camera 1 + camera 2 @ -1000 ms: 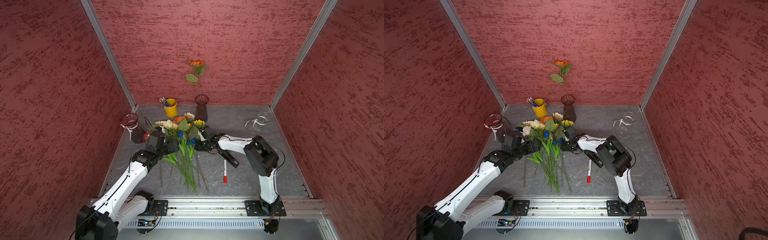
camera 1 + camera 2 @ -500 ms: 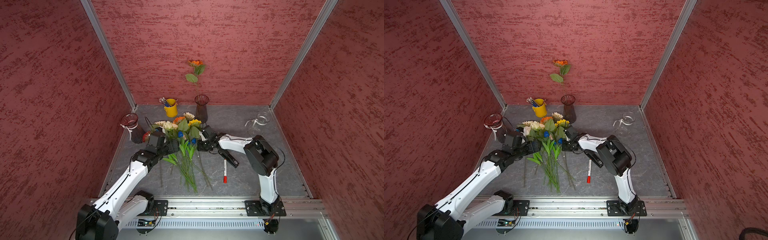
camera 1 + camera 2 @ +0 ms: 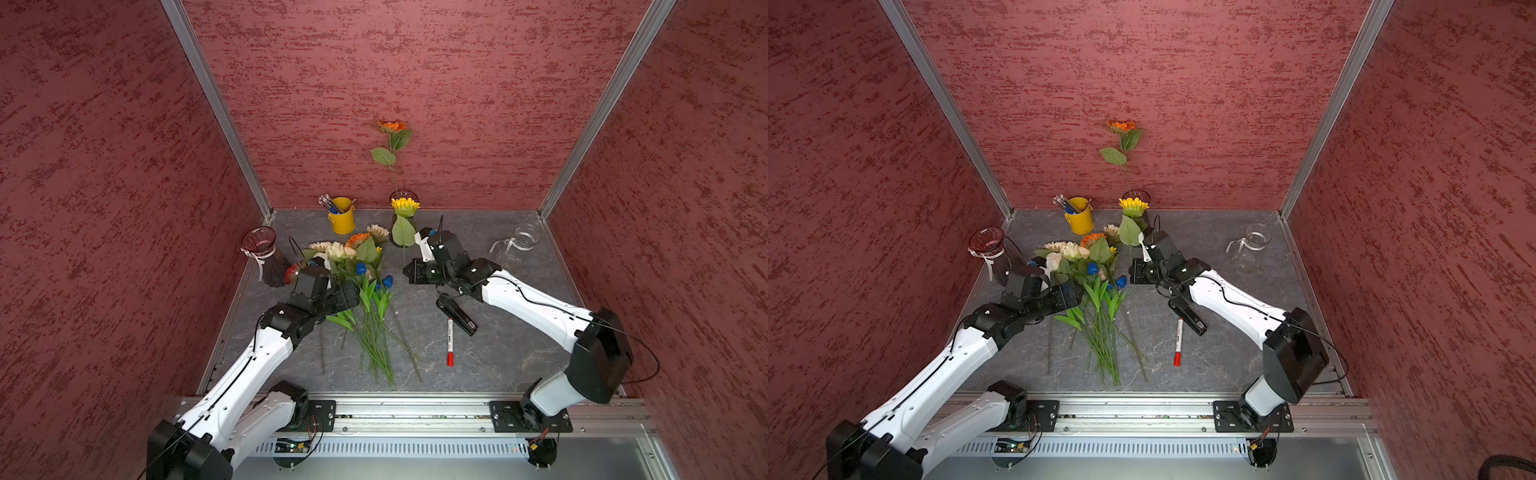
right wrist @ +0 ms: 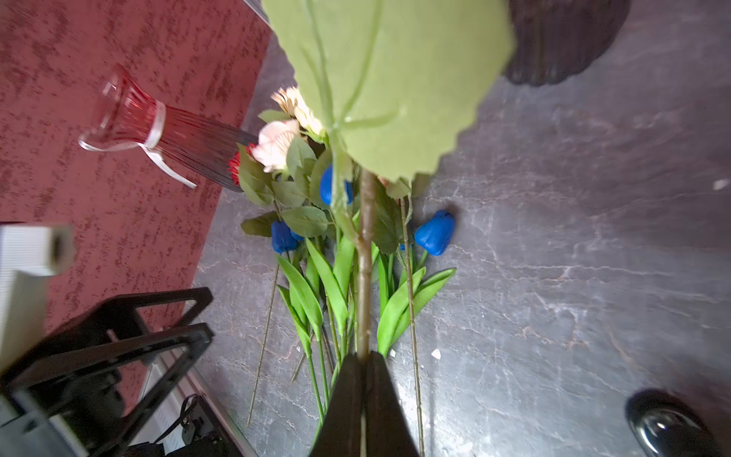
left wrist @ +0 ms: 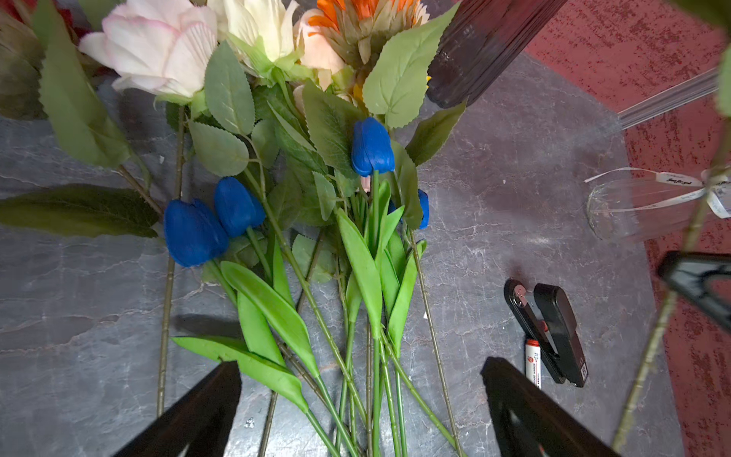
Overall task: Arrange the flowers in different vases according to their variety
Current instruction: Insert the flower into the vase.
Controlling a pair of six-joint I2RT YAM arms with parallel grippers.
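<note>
The robot's right gripper will next rise outward over the dark ribbed vase's opening (image 3: 404,194), lower the yellow sunflower's stem in and let it go, since that opening lies outward of the gripper.
The flowers (image 3: 365,266) lie in a pile mid-table: cream roses (image 5: 158,47), blue tulips (image 5: 372,147), an orange sunflower. My left gripper (image 3: 349,297) hangs open over their green stems (image 5: 362,415), holding nothing. My right gripper (image 3: 409,272) is shut on the stem (image 4: 364,277) of a yellow sunflower (image 3: 405,205), held upright in front of the dark ribbed vase (image 3: 402,197). That vase holds a tall orange sunflower (image 3: 391,126). The flared smoky vase (image 3: 262,257) stands at the left, the small clear vase (image 3: 524,237) at the right.
A yellow pen cup (image 3: 341,216) stands at the back wall. A red marker (image 3: 450,340) and a black stapler (image 3: 457,316) lie right of the stems, under my right arm. Red walls close in three sides.
My right gripper shut on the yellow sunflower's stem and raised it out of the pile toward the ribbed vase. The left arm has stayed in place, open.
</note>
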